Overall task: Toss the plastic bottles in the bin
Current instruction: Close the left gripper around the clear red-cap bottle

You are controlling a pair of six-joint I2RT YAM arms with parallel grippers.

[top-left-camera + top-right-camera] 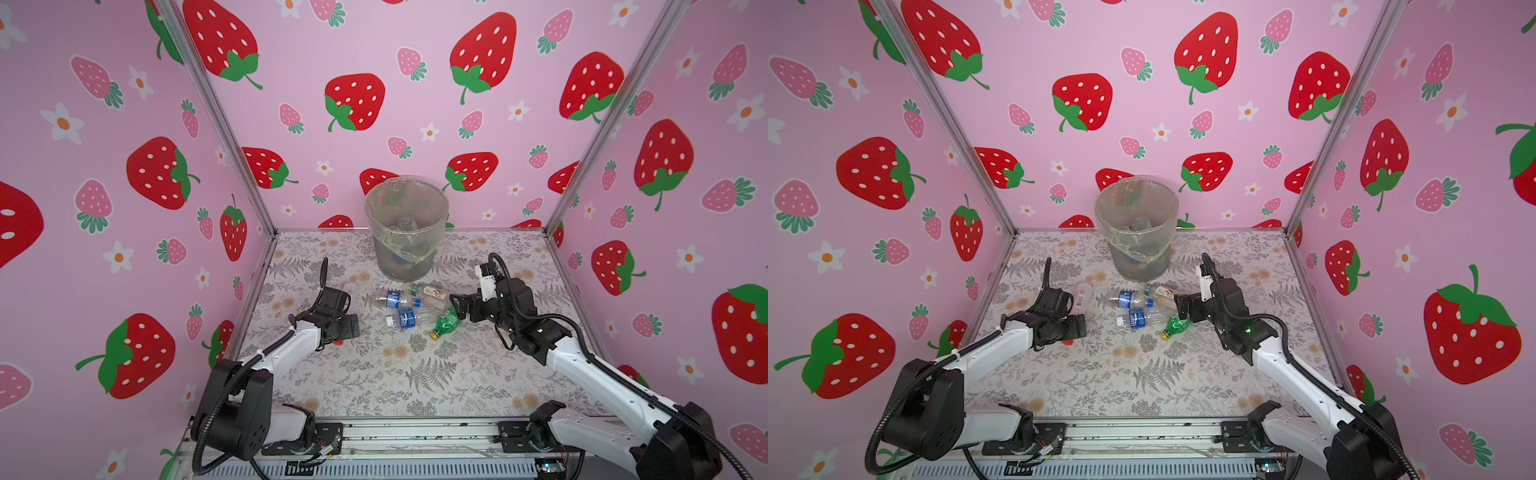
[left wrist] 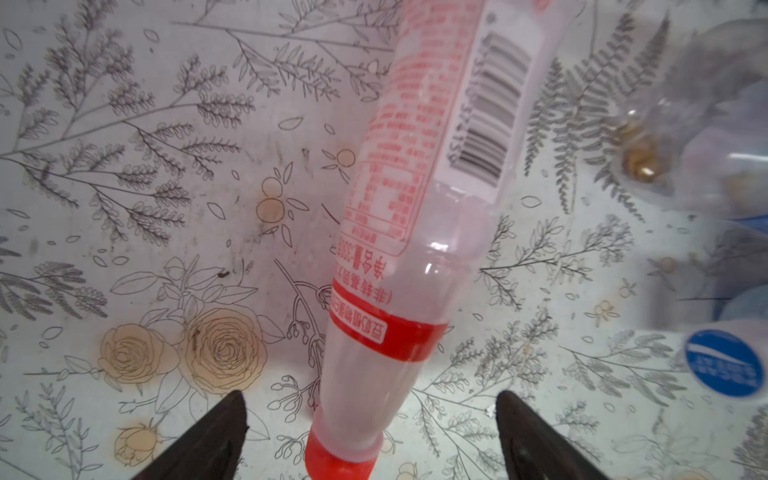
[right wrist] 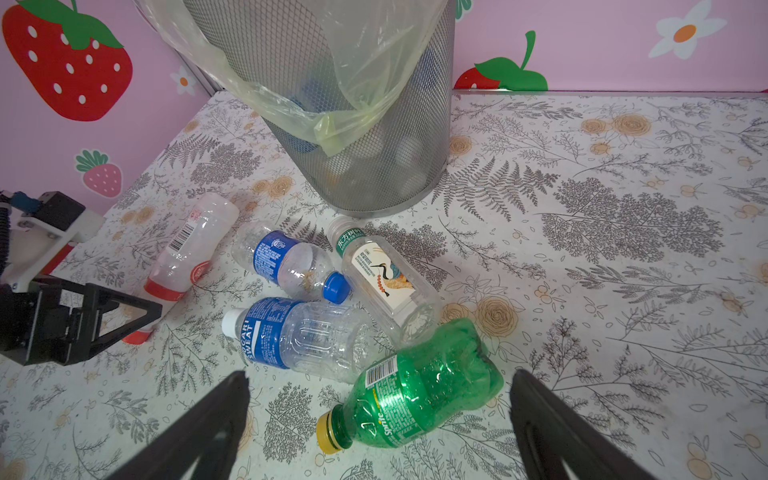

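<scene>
The narrow neck of the red-capped bottle is already between my open fingers, so my left gripper will next go down over the bottle's neck and close on it.
The bin (image 1: 407, 224) stands at the back, a clear bag over its rim and several bottles inside. Five plastic bottles lie in front of it. My left gripper (image 2: 370, 395) is open, its jaws on either side of the neck of a clear red-capped bottle (image 2: 415, 208) without touching it. My right gripper (image 3: 379, 374) is open high over a green bottle (image 3: 415, 390) with a yellow cap, which lies below its fingers. Between the two lie two blue-labelled bottles (image 3: 286, 262) (image 3: 299, 332) and a white-labelled one (image 3: 386, 278).
The flowered table (image 1: 395, 374) is walled on three sides by pink strawberry panels. The left gripper (image 1: 348, 327) and the right gripper (image 1: 457, 307) face each other across the bottle cluster. The bin (image 3: 353, 124) is wire mesh.
</scene>
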